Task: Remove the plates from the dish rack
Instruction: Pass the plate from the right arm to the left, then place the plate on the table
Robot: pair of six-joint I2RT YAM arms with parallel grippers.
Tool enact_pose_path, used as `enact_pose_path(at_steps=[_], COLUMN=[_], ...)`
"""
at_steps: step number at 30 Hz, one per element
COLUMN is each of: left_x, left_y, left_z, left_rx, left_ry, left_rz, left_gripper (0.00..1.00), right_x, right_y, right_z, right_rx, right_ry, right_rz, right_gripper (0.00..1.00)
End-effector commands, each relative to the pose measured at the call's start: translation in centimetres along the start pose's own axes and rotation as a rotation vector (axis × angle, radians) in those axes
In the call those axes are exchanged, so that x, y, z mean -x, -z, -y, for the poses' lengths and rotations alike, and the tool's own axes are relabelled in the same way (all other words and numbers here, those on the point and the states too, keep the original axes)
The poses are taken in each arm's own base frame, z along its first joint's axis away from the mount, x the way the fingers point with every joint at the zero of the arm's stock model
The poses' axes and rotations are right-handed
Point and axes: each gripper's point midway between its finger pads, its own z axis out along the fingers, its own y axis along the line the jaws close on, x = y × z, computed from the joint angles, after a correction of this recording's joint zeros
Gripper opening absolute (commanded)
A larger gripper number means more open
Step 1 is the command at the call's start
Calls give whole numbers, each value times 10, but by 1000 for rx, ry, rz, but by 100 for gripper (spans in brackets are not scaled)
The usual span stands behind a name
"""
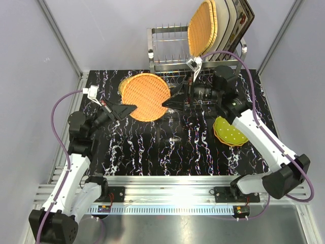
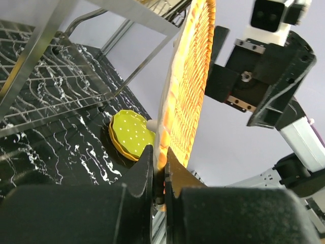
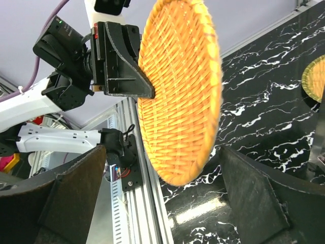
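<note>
My right gripper is open. My left gripper will next go down and outward to release onto the half-hidden woven plate (image 1: pixel 123 84) outward and below it beside the rack (image 1: pixel 167 51).
A round orange woven plate (image 1: pixel 146 95) hangs above the black marbled table between both arms. My left gripper (image 1: pixel 131 108) is shut on its left rim; in the left wrist view the fingertips (image 2: pixel 160 162) pinch the plate's edge (image 2: pixel 190 76). My right gripper (image 1: pixel 167 103) stands open at the plate's right rim, its wide-apart fingers (image 3: pixel 66 198) flanking the plate (image 3: pixel 180 91) without touching. The dish rack (image 1: pixel 167 51) stands at the back, holding another orange woven plate (image 1: pixel 202 28), cream plates (image 1: pixel 226 18) and a flower-patterned one (image 1: pixel 244 20).
A lime-green dotted plate on an orange one (image 1: pixel 229 131) lies on the table at the right, also seen as the green plate (image 2: pixel 131 134) from the left wrist. Metal frame posts and grey walls border the table. An aluminium rail (image 1: pixel 167 195) runs along the near edge.
</note>
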Motion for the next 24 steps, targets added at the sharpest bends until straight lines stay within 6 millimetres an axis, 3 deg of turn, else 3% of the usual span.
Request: enact_pose_path(at_steps=[1,16,24], left_x=[14,4,12], left_y=[4,23,29], left_z=[5,-47,-79], left_rx=[-10,111,177], left_ry=[-19,37,40], left_rz=[73,114,142], left_gripper=[0,0,0], right_x=[12,-20,-42], right_y=[8,41,56], right_z=[-8,43,68], right_rx=[-18,-197,-280], right_ry=[87,37,7], right_rz=[53,59,47], right_gripper=[100,100,100])
